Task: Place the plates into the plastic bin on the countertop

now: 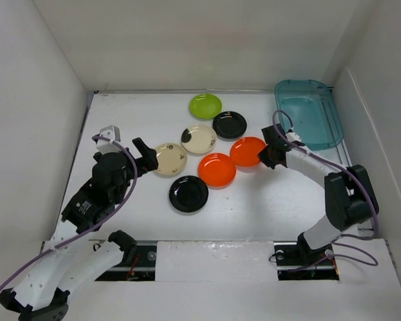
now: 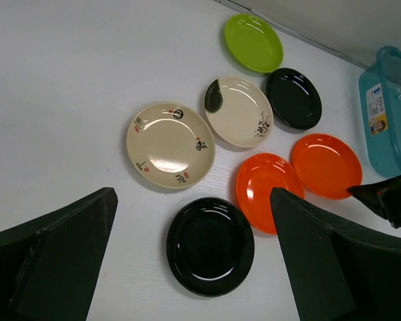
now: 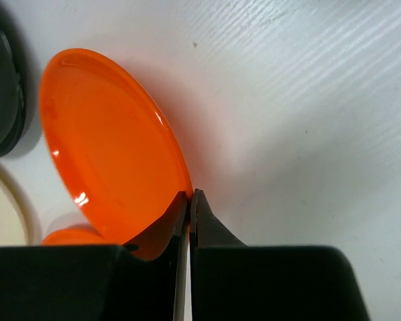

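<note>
My right gripper lifts the orange plate outward next, then lowers it into the teal plastic bin (image 1: 307,114).
Several plates lie in a cluster on the white countertop (image 1: 134,110): a lime green one (image 1: 205,105), a black one (image 1: 229,124), two cream ones (image 1: 198,139) (image 1: 170,159), two orange ones (image 1: 216,170) (image 1: 247,152) and a second black one (image 1: 188,194). My right gripper (image 1: 267,155) is shut on the right rim of the right-hand orange plate (image 3: 107,147), which looks tilted up in the right wrist view; its jaws (image 3: 190,195) pinch the rim. My left gripper (image 1: 144,157) is open and empty, just left of the left-hand cream plate (image 2: 170,144), high above the countertop. The teal plastic bin (image 1: 307,114) stands at the back right, holding no plates.
White walls enclose the countertop on the left, back and right. The bin (image 2: 387,120) sits against the right wall, just behind my right arm (image 1: 321,174). Bare countertop lies between the plates and the near edge.
</note>
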You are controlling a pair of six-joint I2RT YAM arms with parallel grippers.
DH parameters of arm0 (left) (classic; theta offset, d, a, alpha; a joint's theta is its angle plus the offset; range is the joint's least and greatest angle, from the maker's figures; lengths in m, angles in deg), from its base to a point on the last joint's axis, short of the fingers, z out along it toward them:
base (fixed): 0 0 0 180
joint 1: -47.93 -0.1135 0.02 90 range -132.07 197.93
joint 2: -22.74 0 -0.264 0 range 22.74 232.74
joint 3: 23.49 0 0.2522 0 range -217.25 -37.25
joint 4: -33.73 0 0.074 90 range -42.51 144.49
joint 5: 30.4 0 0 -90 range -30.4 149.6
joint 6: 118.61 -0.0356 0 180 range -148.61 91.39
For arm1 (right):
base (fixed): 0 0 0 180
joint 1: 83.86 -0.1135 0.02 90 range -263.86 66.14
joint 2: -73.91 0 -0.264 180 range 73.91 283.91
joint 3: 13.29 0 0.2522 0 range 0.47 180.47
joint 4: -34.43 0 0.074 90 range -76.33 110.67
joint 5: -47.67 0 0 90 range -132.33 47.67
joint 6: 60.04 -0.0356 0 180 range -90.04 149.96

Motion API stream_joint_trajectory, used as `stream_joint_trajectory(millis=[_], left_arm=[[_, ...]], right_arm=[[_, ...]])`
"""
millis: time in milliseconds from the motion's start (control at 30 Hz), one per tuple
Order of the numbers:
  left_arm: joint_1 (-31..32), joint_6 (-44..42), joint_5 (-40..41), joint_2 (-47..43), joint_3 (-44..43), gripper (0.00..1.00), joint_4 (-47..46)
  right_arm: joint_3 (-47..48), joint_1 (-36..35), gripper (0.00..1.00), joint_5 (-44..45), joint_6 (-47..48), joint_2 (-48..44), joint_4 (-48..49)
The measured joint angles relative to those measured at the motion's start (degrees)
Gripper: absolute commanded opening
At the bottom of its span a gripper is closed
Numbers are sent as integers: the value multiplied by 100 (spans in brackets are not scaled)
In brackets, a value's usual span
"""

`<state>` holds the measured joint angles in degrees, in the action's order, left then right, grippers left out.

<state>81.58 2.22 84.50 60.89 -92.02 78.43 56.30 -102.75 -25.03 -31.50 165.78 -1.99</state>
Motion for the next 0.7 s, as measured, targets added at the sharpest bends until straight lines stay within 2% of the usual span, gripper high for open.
stream_joint_trajectory(millis=[167,333,567,700], left_arm=[[0,2,22,74,0,100,-2],[0,0,22,212,0,100,0],[0,0,22,361,0,100,0],[0,0,17,424,0,100,0]], right_arm=[[153,-243,0,186,42,-745,-573],[1014,-46,0,372,260,-1158,-1019],[2417,1390,0,553,540,-798,-1084],[2636,2144,0,619,520,-422,-984]])
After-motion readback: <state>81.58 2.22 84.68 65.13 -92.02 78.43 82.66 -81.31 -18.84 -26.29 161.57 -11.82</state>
